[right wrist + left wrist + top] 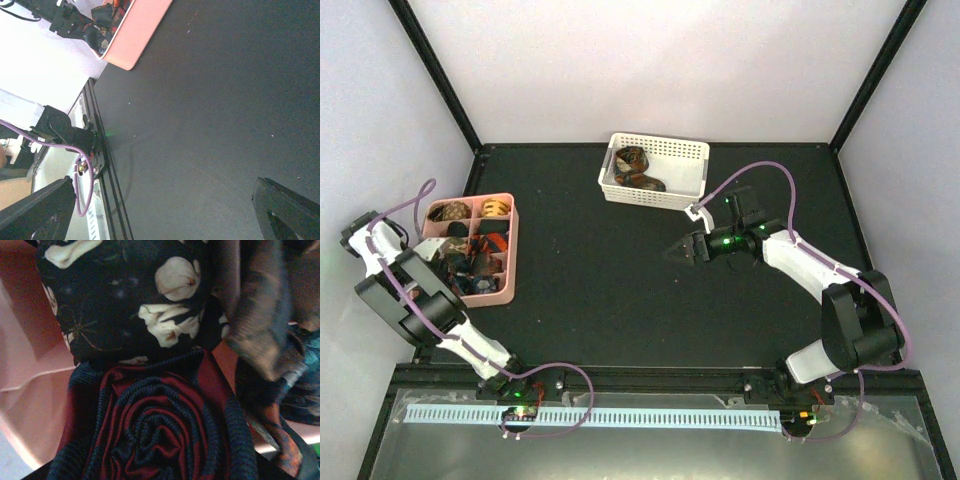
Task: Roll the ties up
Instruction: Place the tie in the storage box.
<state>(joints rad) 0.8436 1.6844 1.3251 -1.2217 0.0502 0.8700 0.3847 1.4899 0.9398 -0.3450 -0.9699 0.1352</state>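
Note:
I should next lower my left gripper into the pink tray [512, 250] beside the black tie with cream flowers and let go of the coil, because it is already rolled up.
A coiled dark red-and-black tie [155, 430] fills the left wrist view, seen end on, right at my left gripper's jaws. The fingers themselves are hidden by it. My left gripper [460, 263] is down in the pink compartment tray [512, 250] and seems shut on this coil. A black tie with cream flowers [130, 300] lies just beyond it. Brown [448, 212] and orange [495, 208] coils sit in the tray's far compartments. One more tie lies [638, 170] unrolled in the white basket [660, 148]. My right gripper [685, 250] is open and empty above the black table; it also shows in the right wrist view [162, 220].
The pink tray stands at the table's left edge and its corner shows in the right wrist view [140, 30]. The white basket is at the back centre. Purple cables [570, 385] loop at the arm bases along the front rail [640, 378].

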